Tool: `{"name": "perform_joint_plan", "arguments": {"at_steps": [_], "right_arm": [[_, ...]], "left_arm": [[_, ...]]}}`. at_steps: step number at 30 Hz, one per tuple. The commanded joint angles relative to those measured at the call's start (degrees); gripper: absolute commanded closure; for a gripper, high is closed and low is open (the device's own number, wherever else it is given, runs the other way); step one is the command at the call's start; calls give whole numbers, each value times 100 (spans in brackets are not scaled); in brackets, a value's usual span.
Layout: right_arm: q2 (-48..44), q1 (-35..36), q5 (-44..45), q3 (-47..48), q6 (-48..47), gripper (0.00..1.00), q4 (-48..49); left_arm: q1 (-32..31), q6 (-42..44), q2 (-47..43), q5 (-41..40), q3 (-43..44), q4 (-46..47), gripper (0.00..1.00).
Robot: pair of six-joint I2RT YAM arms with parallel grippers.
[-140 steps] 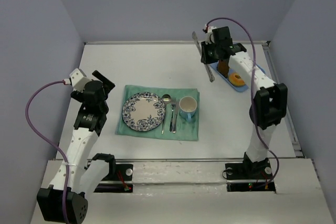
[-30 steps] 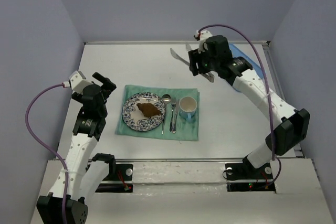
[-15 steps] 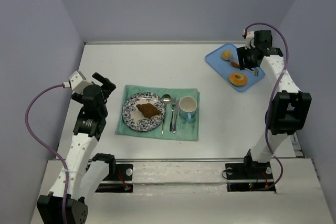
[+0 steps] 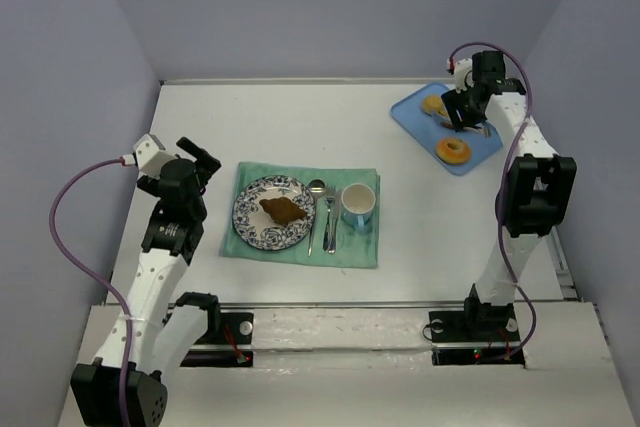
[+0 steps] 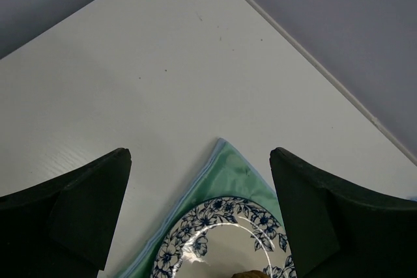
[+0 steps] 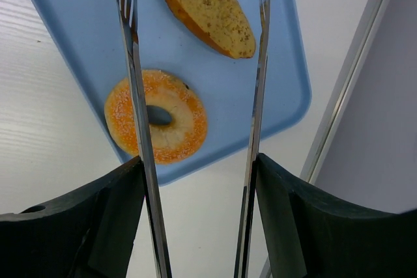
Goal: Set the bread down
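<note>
My right gripper comes down onto the bread slice [image 4: 434,105] [image 6: 208,8] next and squeezes the tongs shut, since the slice lies below the gap between the tongs' spread arms.
A brown bread piece [image 4: 283,210] lies on the blue-patterned plate [image 4: 247,213]; only its top edge [image 5: 251,274] peeks into the left wrist view. My right gripper [image 4: 468,112] hovers over the blue tray [image 4: 415,110], open, with metal tongs [image 6: 133,83] between its fingers. The tongs' arms stand apart with nothing between them. Below them lie a sugared ring bun [image 6: 156,115] and a bread slice [image 6: 208,8]. My left gripper [image 4: 205,162] stands open and empty left of the plate, its jaws framing the plate rim [image 5: 195,236].
The plate rests on a green mat [image 4: 300,247] together with a spoon [image 4: 316,209], a fork [image 4: 330,217] and a blue cup [image 4: 358,204]. The tray sits at the back right corner, close to the table's raised right edge [image 6: 352,83].
My right arm swung from mid-table back over the tray, with the tongs opening slightly. The brown bread, earlier on the tray, now lies on the plate. The left arm stayed still.
</note>
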Motion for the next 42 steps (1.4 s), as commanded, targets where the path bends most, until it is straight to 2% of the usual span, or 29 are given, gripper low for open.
{"name": "perform_joint_plan", "arguments": {"at_steps": [1,5,8,10,11,14,16,17,22,25,28,31,32,34,38,39,42], "right_arm": [[292,5,97,424,-114,30,-179],[504,5,-123,723,-26,32,-496],[636,-48,121,785,105,35,-523],[680,-48,306,864,194,48,-575],[680,-48,446,890,281,61,-610],[461,-48,483,917,414,74,-628],[259,-48,378,934,510,91,-628],[6,-48,264,943,615,93,-628],[-883,-48,-342,864,897,93,-628],[-1516,13,-1325,724,1020,93,-611],[-2077,513,-2020,434,1169,92,-392],[-2465,1548,-2293,56,1135,92,-164],[-2519,2143,-2338,-14,1135,91,-93],[-2581,2604,-2548,-198,1257,90,231],[-2441,3527,-3697,-840,2082,90,1329],[-2240,3973,-3822,-841,2180,89,1384],[-1851,4486,-4332,-744,2505,88,1341]], "left_arm": [[12,80,51,-205,-7,235,1],[12,80,78,-214,-7,235,1],[12,80,86,-231,-7,235,1],[12,80,87,-240,-7,235,1],[12,89,69,-249,-7,243,1],[12,80,16,-258,-7,243,1],[12,71,-19,-240,-16,243,1],[12,63,-62,-223,-25,235,1],[12,36,-177,-126,-60,235,1],[4,27,-230,-65,-69,235,1],[12,-25,-274,-12,-95,243,1],[12,-25,-274,58,-78,235,1],[12,-25,-274,85,-69,235,1],[12,-69,-291,146,-95,243,1],[12,-96,-283,305,-87,235,1],[4,-96,-291,314,-69,209,1],[12,-175,-414,305,-104,208,1]]}}
